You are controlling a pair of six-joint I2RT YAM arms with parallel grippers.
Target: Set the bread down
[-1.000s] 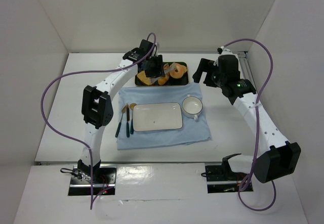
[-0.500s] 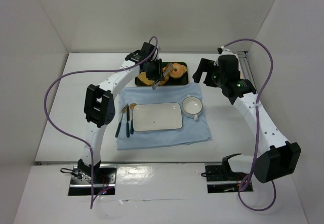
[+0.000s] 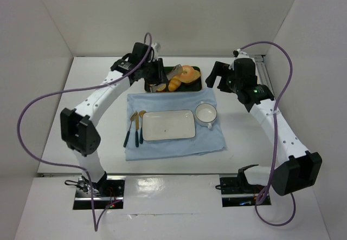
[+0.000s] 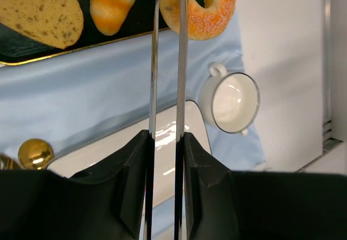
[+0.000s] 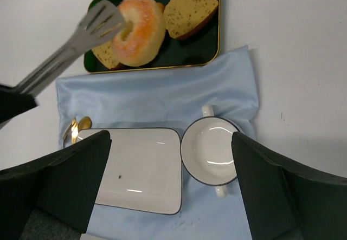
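Observation:
Next, my left gripper brings the tongs (image 4: 181, 61) back and down over the empty white plate (image 4: 167, 149) to release the bread, since the plate lies back from and below the gripper.
The bread (image 3: 188, 75) is a golden ring-shaped bun with a hole; it also shows in the left wrist view (image 4: 209, 10) and the right wrist view (image 5: 140, 30). Metal tongs (image 4: 181, 61) pinch it over the dark tray (image 3: 149, 90). My left gripper (image 3: 157, 75) is shut on the tongs' handles (image 4: 165, 137). My right gripper (image 3: 214, 77) is open and empty, hovering right of the tray above the bare table.
The tray (image 5: 214, 45) also holds toast slices (image 5: 190, 4) and an oblong roll (image 4: 111, 4). The plate (image 3: 168, 125), cup (image 3: 206, 112) and cutlery (image 3: 135, 129) lie on a blue cloth (image 3: 179, 148). White walls enclose the table.
The left arm's elbow has swung out to the left. The tongs now point right across the tray, with the bread in them over its right part. The right arm has not moved.

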